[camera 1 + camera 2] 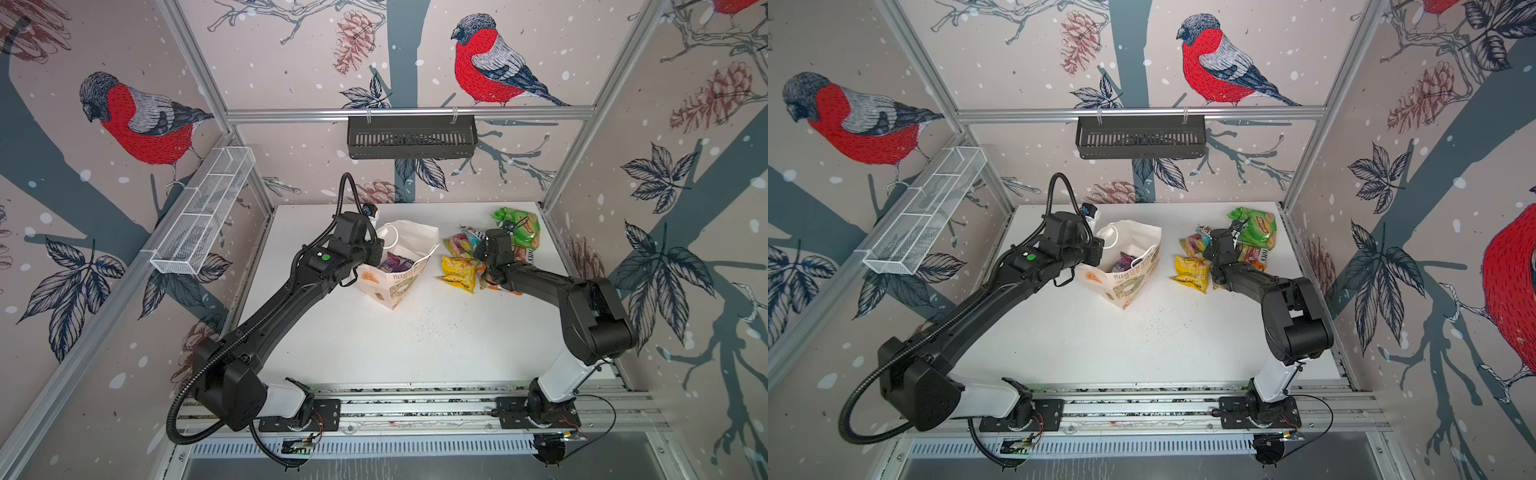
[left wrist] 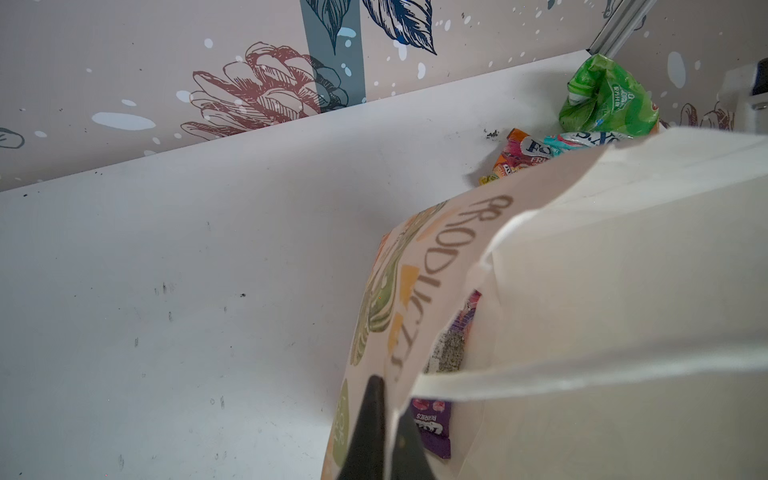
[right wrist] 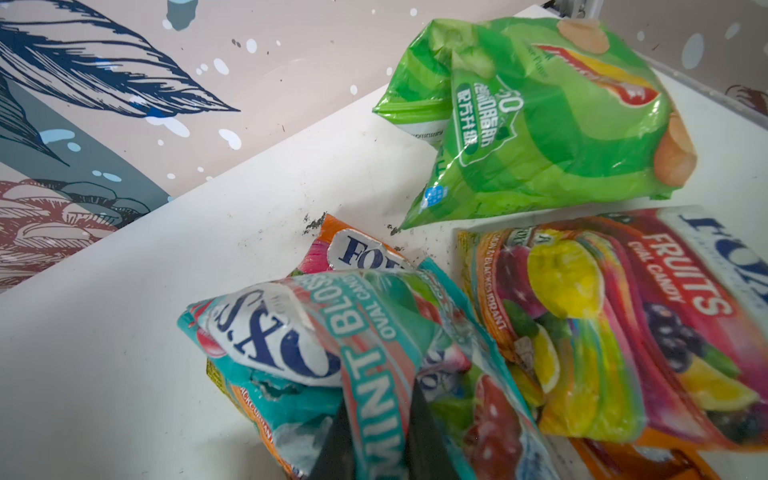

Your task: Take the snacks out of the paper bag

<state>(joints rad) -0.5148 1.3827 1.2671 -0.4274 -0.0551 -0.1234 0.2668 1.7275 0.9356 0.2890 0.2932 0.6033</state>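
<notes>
The teal packet (image 3: 324, 332) is clear of the bag, so next I need to lower my right gripper onto the snack heap just below it and release the packet there.
The cream paper bag (image 1: 397, 286) (image 1: 1128, 286) stands open mid-table, with a purple packet (image 1: 394, 262) (image 2: 436, 419) inside. My left gripper (image 2: 390, 424) is shut on the bag's left rim (image 1: 374, 255). Right of the bag lies a heap of snacks: a green packet (image 1: 519, 228) (image 3: 540, 124) at the back, a yellow one (image 1: 457, 274) (image 1: 1192, 272) in front, and a multicoloured fruit-candy packet (image 3: 623, 311). My right gripper (image 3: 378, 409) is shut on a teal packet (image 3: 324, 332) over the heap. In both top views the wrist hides its fingers.
A black slotted basket (image 1: 411, 137) hangs on the back wall and a white wire basket (image 1: 203, 212) on the left wall. Dark crumbs (image 1: 424, 324) speckle the white table (image 1: 374, 357) in front of the bag. The snack heap lies near the table's back right corner.
</notes>
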